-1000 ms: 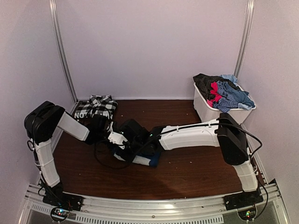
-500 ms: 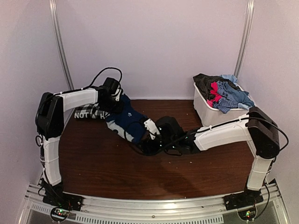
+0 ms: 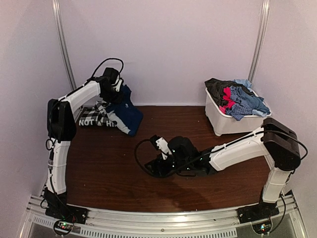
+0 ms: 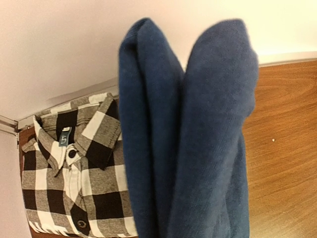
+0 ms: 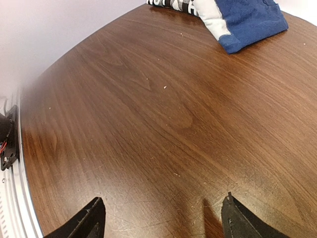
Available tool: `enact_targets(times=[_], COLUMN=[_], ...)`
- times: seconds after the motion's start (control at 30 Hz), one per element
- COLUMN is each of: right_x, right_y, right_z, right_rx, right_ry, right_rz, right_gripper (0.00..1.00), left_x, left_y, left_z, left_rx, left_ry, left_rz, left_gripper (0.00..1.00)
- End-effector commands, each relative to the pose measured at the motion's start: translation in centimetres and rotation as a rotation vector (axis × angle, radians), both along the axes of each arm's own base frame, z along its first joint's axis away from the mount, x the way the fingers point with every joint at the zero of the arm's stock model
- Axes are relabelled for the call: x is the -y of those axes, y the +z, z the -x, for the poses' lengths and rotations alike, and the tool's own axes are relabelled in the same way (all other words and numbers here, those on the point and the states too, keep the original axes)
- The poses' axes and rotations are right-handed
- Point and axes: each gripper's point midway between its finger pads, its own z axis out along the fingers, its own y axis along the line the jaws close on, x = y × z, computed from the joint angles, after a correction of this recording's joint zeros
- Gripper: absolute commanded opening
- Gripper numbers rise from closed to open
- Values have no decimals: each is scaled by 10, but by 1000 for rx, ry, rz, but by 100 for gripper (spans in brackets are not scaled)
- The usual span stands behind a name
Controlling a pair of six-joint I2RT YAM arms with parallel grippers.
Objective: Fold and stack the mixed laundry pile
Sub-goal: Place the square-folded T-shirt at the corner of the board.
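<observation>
The flat checked shirt lies below and to the left of my left gripper in the top view. My left gripper needs to carry the navy piece over the checked shirt, lower it and let it go.
The long navy blue piece hangs folded from my left gripper, which is raised at the back left and shut on it. Its lower end rests by the black-and-white checked shirt lying flat there. In the left wrist view the navy piece fills the middle and hides the fingers, with the checked shirt under it on the left. My right gripper is open and empty, low over the bare wood mid-table. The rest of the mixed laundry pile lies heaped in the bin.
The white plastic bin stands at the back right against the wall. Pale walls close in the back and both sides. The right arm's black cable loops in the air around its gripper.
The right gripper has let go of the navy piece and opened, staying low mid-table. The left arm has carried the navy piece up and back-left to the checked shirt.
</observation>
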Motion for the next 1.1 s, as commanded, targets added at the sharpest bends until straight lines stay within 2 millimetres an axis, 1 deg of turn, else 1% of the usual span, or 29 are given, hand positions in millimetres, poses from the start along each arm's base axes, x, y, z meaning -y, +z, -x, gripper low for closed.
enact_targets(times=[0.0, 0.13, 0.4, 0.63, 0.7, 0.8, 1.07], right_x=[0, 0, -3, -5, -5, -6, -8], right_y=[15, 14, 13, 10, 9, 8, 3], right_z=[1, 2, 2, 3, 3, 3, 3], right_rx=[11, 9, 4, 0, -2, -6, -14], right_ry=[-5, -1, 7, 15, 14, 16, 19], right_rz=[-51, -49, -51, -46, -45, -44, -31], right_gripper=[80, 80, 80, 81, 81, 81, 81], left_x=[-13, -18, -21, -32, -35, -40, -59], left_y=[26, 42, 78, 101, 106, 109, 109], left_z=[-12, -16, -10, -8, -7, -9, -20], left_rx=[57, 86, 134, 164, 171, 175, 195], left_ry=[-2, -2, -13, -1, -3, 3, 15], left_rz=[-2, -1, 14, 42, 53, 66, 96], left_gripper=[0, 0, 0, 0, 0, 0, 0])
